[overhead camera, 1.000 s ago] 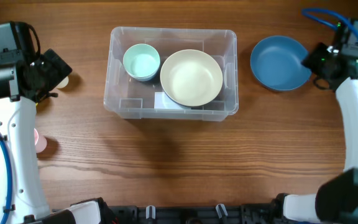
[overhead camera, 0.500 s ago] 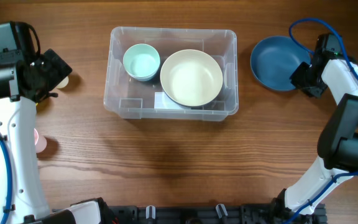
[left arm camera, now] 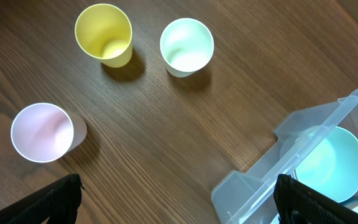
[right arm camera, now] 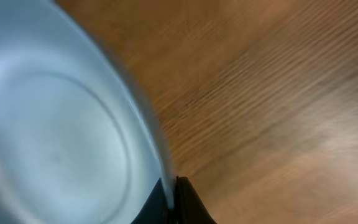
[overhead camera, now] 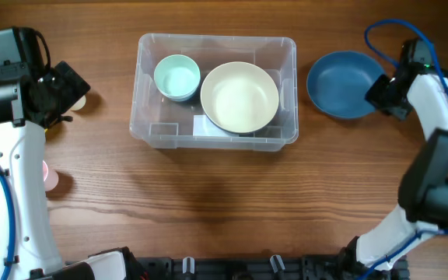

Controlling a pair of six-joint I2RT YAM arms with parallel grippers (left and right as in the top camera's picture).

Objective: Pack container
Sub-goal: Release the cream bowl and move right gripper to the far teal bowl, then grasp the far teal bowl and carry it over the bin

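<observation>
I will next lift the blue bowl (overhead camera: 343, 84) to the left in the overhead view with my right gripper. Then I will lower it onto the large cream bowl (overhead camera: 239, 97), because its open top can hold it.
The clear container (overhead camera: 290, 93) stands at the table's back centre, holding a small mint bowl (overhead camera: 176, 77) and a large cream bowl (overhead camera: 239, 97). To its right is a blue bowl (overhead camera: 343, 84); my right gripper (overhead camera: 380, 87) is shut on its right rim, the rim pinched between the fingers in the right wrist view (right arm camera: 169, 193). My left gripper (overhead camera: 67, 92) hangs open at the far left over bare wood (left arm camera: 173, 205), with the container's corner (left arm camera: 303, 149) beside its right finger. Nothing is between its fingers.
Three cups stand on the wood under the left wrist: yellow (left arm camera: 104, 34), mint (left arm camera: 186, 46) and pink (left arm camera: 42, 132). A pink cup (overhead camera: 50, 176) shows by the left arm in the overhead view.
The right gripper has closed onto the blue bowl's rim, and the bowl has shifted slightly left toward the container. The left arm has not moved.
</observation>
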